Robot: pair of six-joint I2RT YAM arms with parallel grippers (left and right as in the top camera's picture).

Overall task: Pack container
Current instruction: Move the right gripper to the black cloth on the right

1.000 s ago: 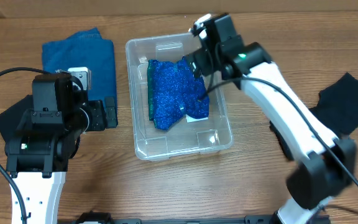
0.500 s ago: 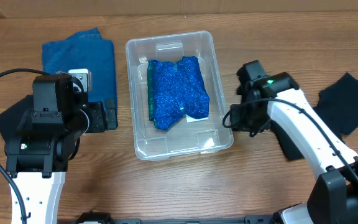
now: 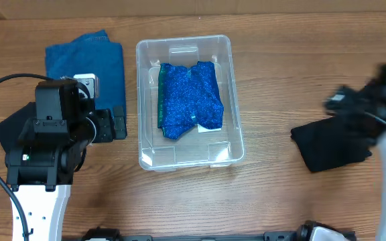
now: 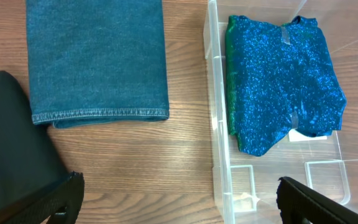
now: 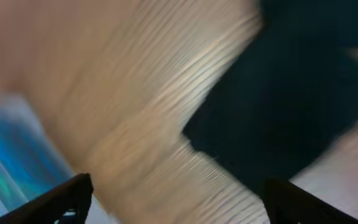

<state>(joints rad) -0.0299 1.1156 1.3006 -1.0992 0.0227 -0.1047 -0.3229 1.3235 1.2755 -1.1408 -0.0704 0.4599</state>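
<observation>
The robot's right gripper will next move down and back onto the near edge of the black cloth (image 3: 355, 158) (image 5: 342, 126), because that edge lies open with bare tabletop beside it.
The clear plastic container (image 3: 143, 100) stands at the table's middle and holds a folded sparkly blue cloth (image 3: 187, 100) with a green edge on its left. It also shows in the left wrist view (image 4: 214, 124), with the blue cloth (image 4: 281, 87) inside. My left gripper (image 3: 117, 124) is open and empty, left of the container; in its own view the jaws (image 4: 179, 205) straddle the container's near left wall. My right gripper (image 3: 342, 100) is blurred at the far right, above a black cloth (image 3: 330, 146). Its jaws (image 5: 182, 199) are open and empty.
A folded denim cloth (image 3: 89, 63) lies at the back left, also in the left wrist view (image 4: 98, 56). A black cloth (image 3: 9, 127) lies under my left arm (image 4: 11, 143). The right wrist view shows the right-hand black cloth (image 5: 291, 93).
My right gripper left the blue cloth in the container and swung out fast to the far right over the black cloth. The container shifted slightly. The left arm has not moved.
</observation>
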